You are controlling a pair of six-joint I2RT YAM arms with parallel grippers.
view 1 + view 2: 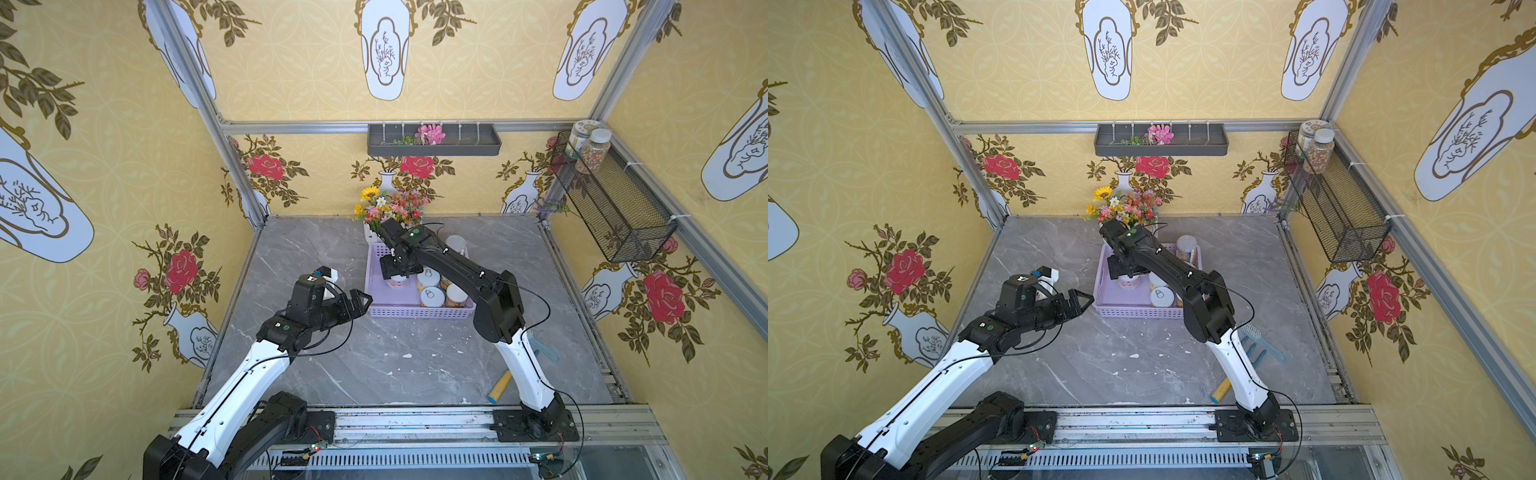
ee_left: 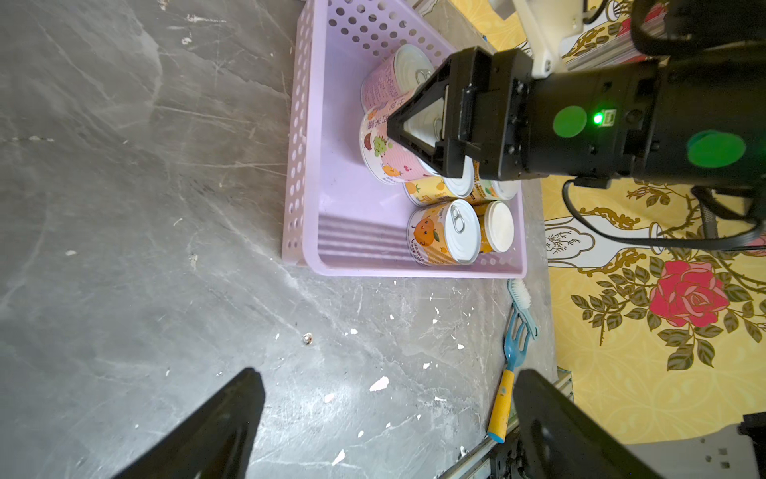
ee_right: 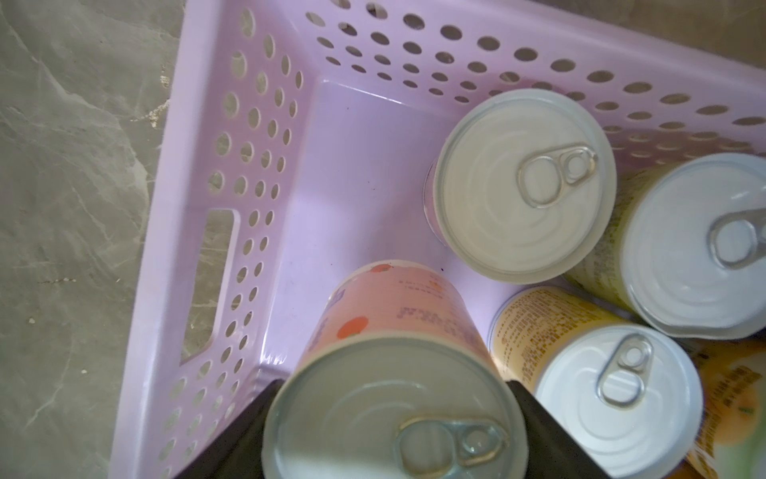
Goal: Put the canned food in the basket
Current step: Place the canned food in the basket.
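Observation:
I should move my right gripper down next toward the silver-topped cans and release the pink can (image 1: 397,284) beside them, since that spot on the basket's bottom is below.
The lavender basket (image 1: 415,312) (image 1: 1133,312) stands on the grey table, right of centre. My right gripper (image 1: 397,272) (image 1: 1126,270) (image 3: 393,414) reaches down into its left half, shut on an upright pink pull-tab can (image 1: 397,284) (image 2: 383,157) (image 3: 398,307). I cannot tell whether the can's base touches the basket floor. Several more cans stand in the right half, among them an orange-label one (image 2: 441,232), a white-lidded one (image 2: 497,226) and silver-topped ones (image 3: 526,186) (image 3: 613,402). My left gripper (image 1: 359,303) (image 1: 1079,301) (image 2: 389,377) hovers open and empty just left of the basket.
A flower bouquet (image 1: 388,208) stands right behind the basket. A blue fork with a yellow handle (image 1: 500,386) (image 2: 501,410) lies by the right arm's base. On the right wall hangs a black wire basket (image 1: 611,208) holding two jars (image 1: 594,149). A dark tray (image 1: 434,143) hangs on the back wall.

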